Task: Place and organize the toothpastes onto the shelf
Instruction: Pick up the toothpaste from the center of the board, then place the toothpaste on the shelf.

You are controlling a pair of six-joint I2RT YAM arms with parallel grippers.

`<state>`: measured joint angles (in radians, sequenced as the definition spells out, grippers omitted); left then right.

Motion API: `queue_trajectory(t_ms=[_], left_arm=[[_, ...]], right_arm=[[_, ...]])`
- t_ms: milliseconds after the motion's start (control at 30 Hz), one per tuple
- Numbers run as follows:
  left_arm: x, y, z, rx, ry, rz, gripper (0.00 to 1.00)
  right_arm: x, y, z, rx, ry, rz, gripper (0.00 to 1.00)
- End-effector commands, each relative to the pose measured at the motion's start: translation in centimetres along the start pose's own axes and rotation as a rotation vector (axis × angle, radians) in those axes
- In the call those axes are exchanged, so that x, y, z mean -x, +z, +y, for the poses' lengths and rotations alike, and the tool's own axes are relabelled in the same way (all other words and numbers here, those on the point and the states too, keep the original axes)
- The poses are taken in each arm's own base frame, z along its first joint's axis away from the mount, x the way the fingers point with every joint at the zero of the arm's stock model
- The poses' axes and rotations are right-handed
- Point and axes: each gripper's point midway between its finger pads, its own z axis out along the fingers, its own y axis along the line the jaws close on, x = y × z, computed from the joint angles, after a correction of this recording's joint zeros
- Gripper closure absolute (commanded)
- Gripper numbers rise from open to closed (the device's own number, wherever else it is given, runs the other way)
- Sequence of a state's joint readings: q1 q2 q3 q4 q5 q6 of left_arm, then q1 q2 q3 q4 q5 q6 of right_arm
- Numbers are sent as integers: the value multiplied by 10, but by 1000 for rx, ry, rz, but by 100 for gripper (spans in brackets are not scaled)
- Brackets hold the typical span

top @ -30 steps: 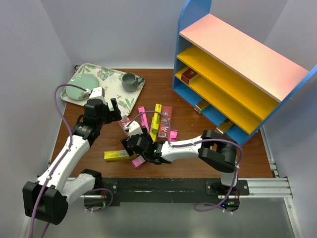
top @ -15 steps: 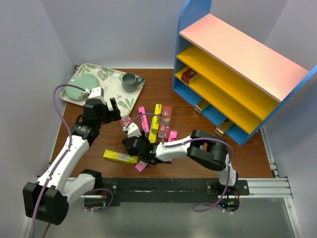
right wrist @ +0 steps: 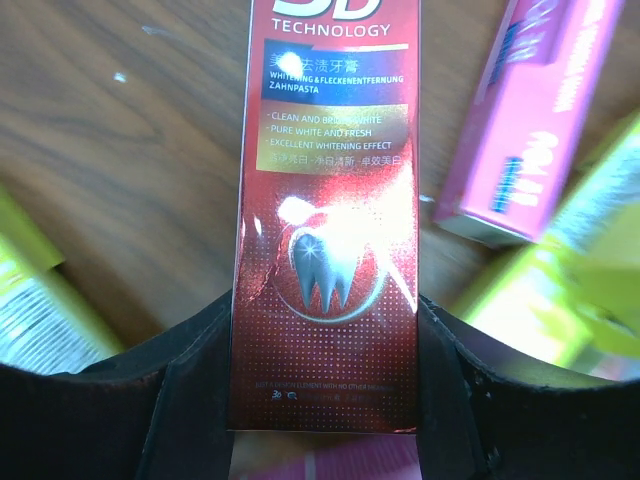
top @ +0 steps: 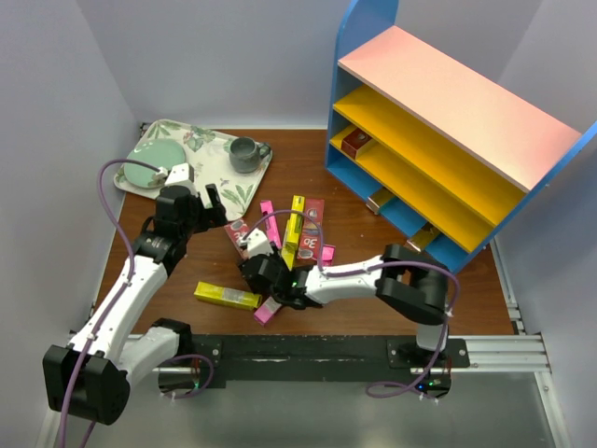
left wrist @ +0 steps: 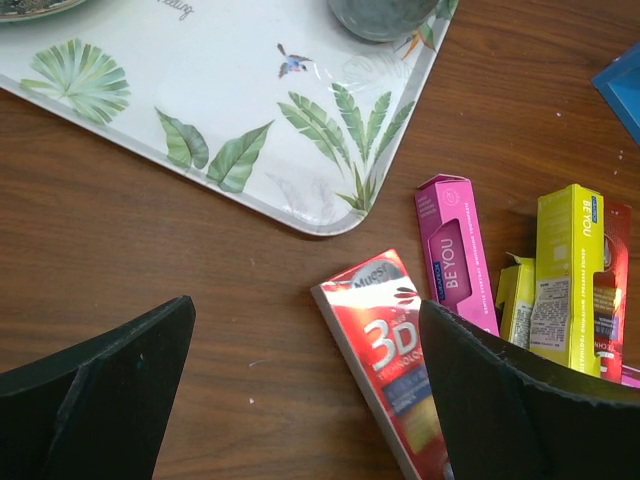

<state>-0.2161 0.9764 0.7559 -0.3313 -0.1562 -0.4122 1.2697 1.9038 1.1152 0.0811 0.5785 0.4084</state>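
Observation:
I will next move my right gripper's carton up and to the right in the top view onto the lower yellow board (top: 399, 176), with room beside the dark red one.
My right gripper (top: 254, 266) is shut on a dark red toothpaste carton (right wrist: 325, 230) at the left edge of the pile, one finger (right wrist: 195, 360) on each long side. I cannot tell whether the carton is off the table. Its far end (top: 235, 231) lies below my open, empty left gripper (top: 211, 205), and shows between the left wrist fingers (left wrist: 395, 365). Pink (top: 270, 222), yellow (top: 293, 233) and red (top: 312, 229) cartons lie in the pile. A yellow carton (top: 227, 296) and a pink one (top: 266, 313) lie nearer me. The shelf (top: 448, 121) stands at the right with a dark red carton (top: 355, 142) on it.
A floral tray (top: 201, 140) at the back left holds a grey cup (top: 245, 154) and a green plate (top: 151, 170). Its corner (left wrist: 330, 215) lies just beyond my left gripper. Two more cartons sit on the shelf's lowest board (top: 381, 198). Walls close in on three sides.
My right gripper dipped toward the near left, then came back slightly to the right. The loose yellow carton was nudged a little. My left arm has hardly moved.

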Motion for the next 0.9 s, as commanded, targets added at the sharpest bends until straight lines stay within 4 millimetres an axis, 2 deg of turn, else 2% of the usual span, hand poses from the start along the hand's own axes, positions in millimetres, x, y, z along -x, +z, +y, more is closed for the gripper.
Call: queue_trajectory(t_ms=[0, 33, 100, 133, 200, 267, 433, 467, 500, 667, 733, 767, 867], left_arm=[[28, -9, -7, -24, -32, -77, 0], [28, -10, -6, -21, -32, -80, 0], [29, -10, -6, -21, -33, -83, 0], [29, -10, -5, -20, -34, -84, 0], [29, -10, -6, -21, -34, -83, 0], [29, -10, -6, -24, -33, -82, 0], [26, -9, -7, -27, -32, -74, 0], [27, -9, -7, -30, -33, -78, 0], [27, -9, -7, -30, -33, -76, 0], [27, -9, -8, -33, -34, -75, 0], [26, -8, -8, -35, -34, -73, 0], [27, -9, -8, -37, -35, -74, 0], [26, -8, -8, -36, -33, -71, 0]], right_arm=[[60, -44, -3, 50, 72, -103, 71], [70, -55, -8, 48, 81, -120, 72], [71, -68, -23, 7, 65, -105, 73], [81, -80, -31, -1, 73, -125, 74], [78, -90, -48, -52, 52, -107, 75], [86, -104, -71, -118, 81, -126, 75], [76, -127, -133, -274, 149, -94, 76], [81, -134, -151, -303, 190, -109, 77], [73, -137, -164, -339, 211, -94, 77], [76, -165, -235, -518, 339, -149, 78], [73, -170, -254, -573, 368, -155, 78], [72, -172, -270, -619, 400, -159, 78], [71, -173, -296, -677, 459, -161, 78]])
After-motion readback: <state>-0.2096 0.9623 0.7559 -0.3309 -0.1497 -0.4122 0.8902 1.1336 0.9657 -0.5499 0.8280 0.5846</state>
